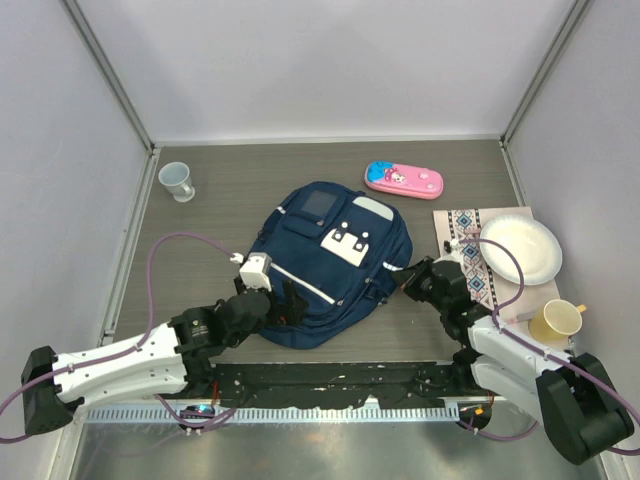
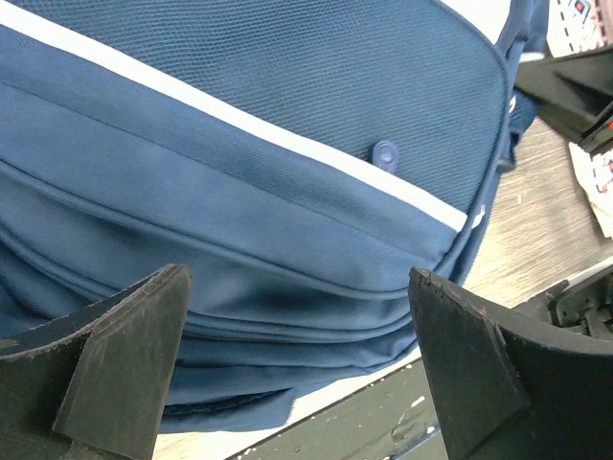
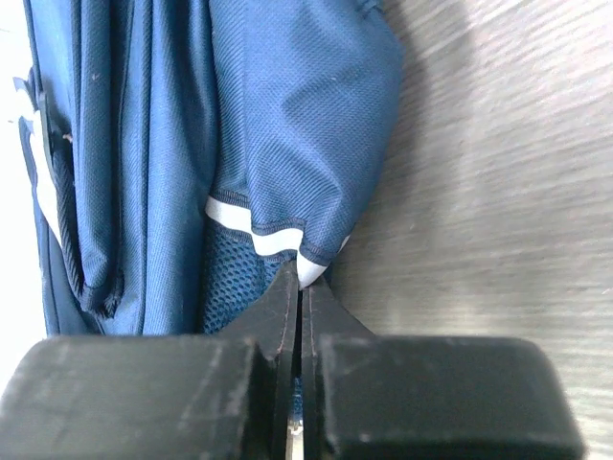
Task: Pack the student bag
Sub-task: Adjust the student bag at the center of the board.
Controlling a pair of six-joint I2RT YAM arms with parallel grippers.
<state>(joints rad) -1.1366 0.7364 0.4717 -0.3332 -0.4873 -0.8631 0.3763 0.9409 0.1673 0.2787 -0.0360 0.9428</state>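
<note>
My right gripper is closed on the pocket's edge and will next slide it toward the bag's near side, to its left in the top view, and let it go.
The student bag [image 1: 325,265], navy blue with white stripe trim and a white patch, lies flat in the middle of the table. My left gripper [image 1: 285,300] is open at the bag's near left edge. In the left wrist view its fingers [image 2: 297,364] stand wide apart with the bag's zipped side [image 2: 249,192] between and beyond them, nothing held. My right gripper [image 1: 405,278] is at the bag's right side. In the right wrist view it [image 3: 305,283] is shut on the white-trimmed edge of the bag's side pocket [image 3: 287,125].
A pink pencil case [image 1: 403,180] lies behind the bag. A pale cup [image 1: 177,181] stands at the back left. At the right are a patterned placemat [image 1: 470,265], a white plate [image 1: 520,248] on it, and a yellow cup [image 1: 557,321].
</note>
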